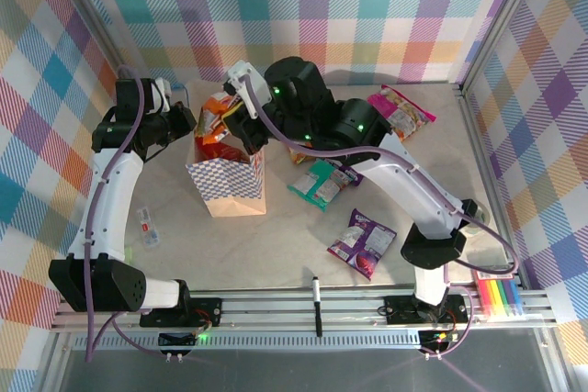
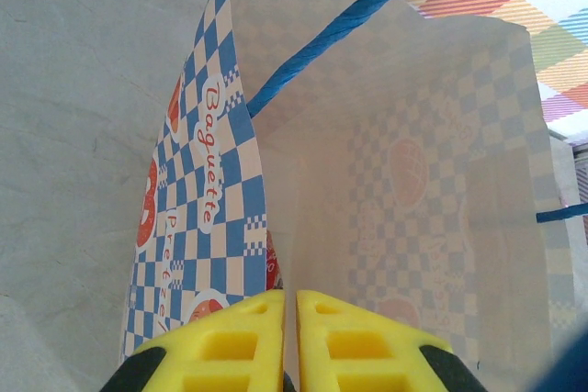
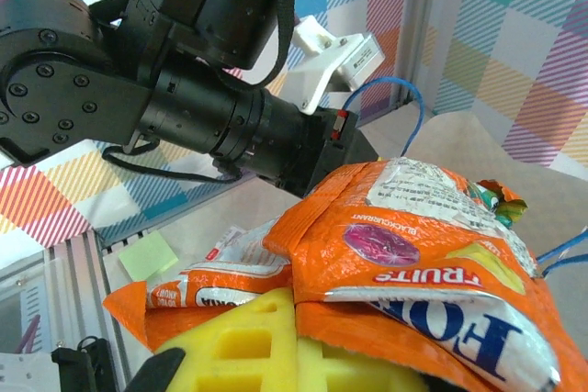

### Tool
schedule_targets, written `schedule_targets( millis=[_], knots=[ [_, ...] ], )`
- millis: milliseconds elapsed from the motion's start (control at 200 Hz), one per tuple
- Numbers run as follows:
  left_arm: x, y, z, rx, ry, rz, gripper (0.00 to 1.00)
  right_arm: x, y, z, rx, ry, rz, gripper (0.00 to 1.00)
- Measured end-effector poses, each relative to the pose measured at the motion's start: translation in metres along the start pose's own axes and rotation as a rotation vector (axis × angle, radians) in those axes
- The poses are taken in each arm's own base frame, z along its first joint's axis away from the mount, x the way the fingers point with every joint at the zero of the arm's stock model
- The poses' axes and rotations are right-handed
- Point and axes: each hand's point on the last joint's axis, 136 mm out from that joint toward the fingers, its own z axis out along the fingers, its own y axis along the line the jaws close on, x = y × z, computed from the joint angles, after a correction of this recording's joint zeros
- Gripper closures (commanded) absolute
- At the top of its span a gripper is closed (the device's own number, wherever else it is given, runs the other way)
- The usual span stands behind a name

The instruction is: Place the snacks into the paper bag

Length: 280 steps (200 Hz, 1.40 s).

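I will next move my right gripper down toward the paper bag's opening (image 1: 220, 138) and let go of the orange snack packet there, because the packet already hangs over the bag's opening.
The paper bag (image 1: 228, 185) stands upright left of the table's middle, its mouth open. My left gripper (image 1: 190, 122) is shut on the bag's left rim. In the left wrist view its yellow fingers (image 2: 288, 296) pinch the checked wall (image 2: 207, 190), with the blue cord handle (image 2: 349, 25) above. My right gripper (image 1: 243, 124) is shut on an orange snack packet (image 3: 413, 254) over the bag's mouth, where orange and red packets (image 1: 216, 128) show. Further snacks lie on the table: a pink one (image 1: 401, 110), a teal one (image 1: 322, 182) and a purple one (image 1: 363, 242).
A black marker pen (image 1: 316, 305) lies at the near edge and a small clear wrapper (image 1: 147, 225) sits left of the bag. Coloured markers (image 1: 501, 298) lie at the near right corner. Checked walls close in the table on three sides.
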Motion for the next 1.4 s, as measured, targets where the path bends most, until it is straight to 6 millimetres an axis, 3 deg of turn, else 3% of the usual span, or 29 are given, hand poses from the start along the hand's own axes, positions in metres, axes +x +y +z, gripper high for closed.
schedule_targets(
  millis=[220,405,695,1090,1210,1325,1400],
  knots=[
    [0.0,0.0,-0.001,-0.001,-0.002,0.0,0.88,0.003,-0.01,0.023,-0.016,0.007,0.01,1.0],
    [0.0,0.0,-0.001,-0.001,-0.001,0.007,0.88,0.017,-0.04,0.046,-0.006,0.047,0.071,1.0],
    [0.0,0.0,-0.001,-0.001,-0.001,0.008,0.88,0.034,-0.076,0.062,-0.004,0.086,0.158,1.0],
    [0.0,0.001,0.001,-0.002,0.002,0.006,0.88,0.056,-0.079,0.075,0.002,0.157,0.163,1.0],
    [0.0,0.001,0.001,-0.002,0.002,0.006,0.88,0.069,-0.081,0.083,0.009,0.197,0.168,0.67],
    [0.0,0.001,0.001,-0.002,0.002,0.006,0.88,0.074,-0.083,0.085,0.016,0.212,0.158,0.52],
    [0.0,0.001,0.001,-0.003,0.004,0.006,0.88,0.073,-0.083,0.084,0.019,0.211,0.154,0.49]
  ],
)
